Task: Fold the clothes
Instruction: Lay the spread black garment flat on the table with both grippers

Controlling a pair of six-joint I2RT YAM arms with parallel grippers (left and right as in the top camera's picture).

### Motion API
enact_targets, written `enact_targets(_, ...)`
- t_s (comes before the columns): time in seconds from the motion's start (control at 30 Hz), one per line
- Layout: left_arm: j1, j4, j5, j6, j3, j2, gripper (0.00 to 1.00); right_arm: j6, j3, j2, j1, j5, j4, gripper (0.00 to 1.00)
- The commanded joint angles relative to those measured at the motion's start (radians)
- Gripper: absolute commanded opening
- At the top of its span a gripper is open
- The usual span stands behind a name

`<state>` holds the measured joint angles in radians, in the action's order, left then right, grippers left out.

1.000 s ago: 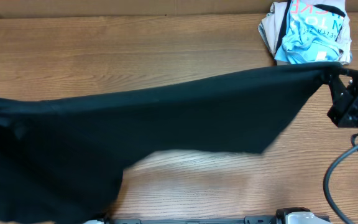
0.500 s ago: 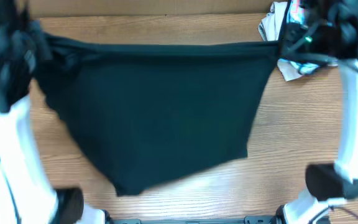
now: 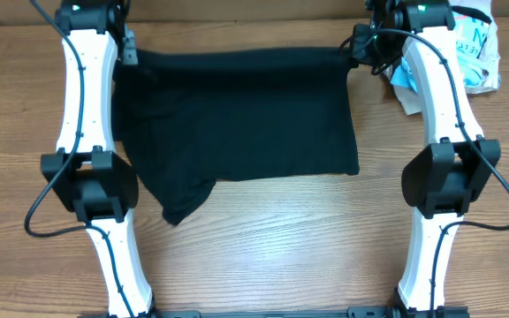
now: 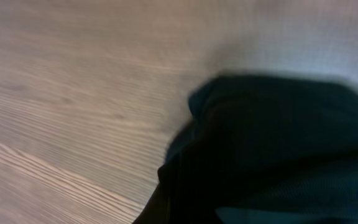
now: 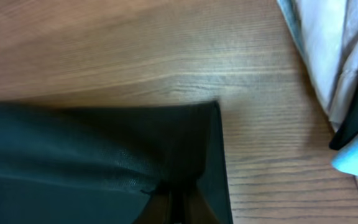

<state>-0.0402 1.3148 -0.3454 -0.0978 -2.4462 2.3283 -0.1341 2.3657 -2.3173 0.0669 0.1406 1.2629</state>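
Note:
I need to pull the pinched far corner back over the black garment with my left gripper, then let go of it.
A black garment lies spread on the wooden table, its top edge stretched between both grippers at the far side. My left gripper is shut on its far left corner; the left wrist view shows only blurred dark cloth over the wood. My right gripper is shut on the far right corner; in the right wrist view the black cloth is pinched between the fingertips at the bottom edge. A loose flap hangs at the garment's lower left.
A pile of other clothes, white, light blue and black, lies at the far right corner, next to my right arm; it also shows in the right wrist view. A cardboard wall runs along the table's far edge.
Both grippers have carried the garment's top edge away to the far side of the table. The cloth, first hanging lifted and slanted, now lies on the wood in its lower part, its top edge still held up.

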Motion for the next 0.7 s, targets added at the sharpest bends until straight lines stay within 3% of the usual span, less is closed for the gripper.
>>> enact_targets(0.0, -0.004, 0.051, 0.082, 0.005, -0.012, 0.001, 0.04, 0.011, 0.005, 0.013, -0.01, -0.024, 0.016, 0.04)
enact_targets(0.27, -0.003, 0.228, 0.254, 0.0, -0.01, 0.005, 0.04, 0.03, -0.108, 0.013, -0.016, -0.072, 0.034, 0.04)
enact_targets(0.53, -0.001, 0.286, 0.272, -0.014, 0.046, 0.006, 0.05, 0.03, -0.337, 0.013, -0.036, -0.071, -0.067, 0.04)
enact_targets(0.6, 0.002, 0.283, 0.29, -0.014, 0.086, 0.006, 0.14, 0.03, -0.364, 0.013, -0.045, -0.064, -0.079, 0.04)
enact_targets(0.67, 0.004, 0.277, 0.294, -0.014, 0.134, 0.006, 0.26, 0.031, -0.368, 0.013, -0.05, -0.057, -0.079, 0.23)
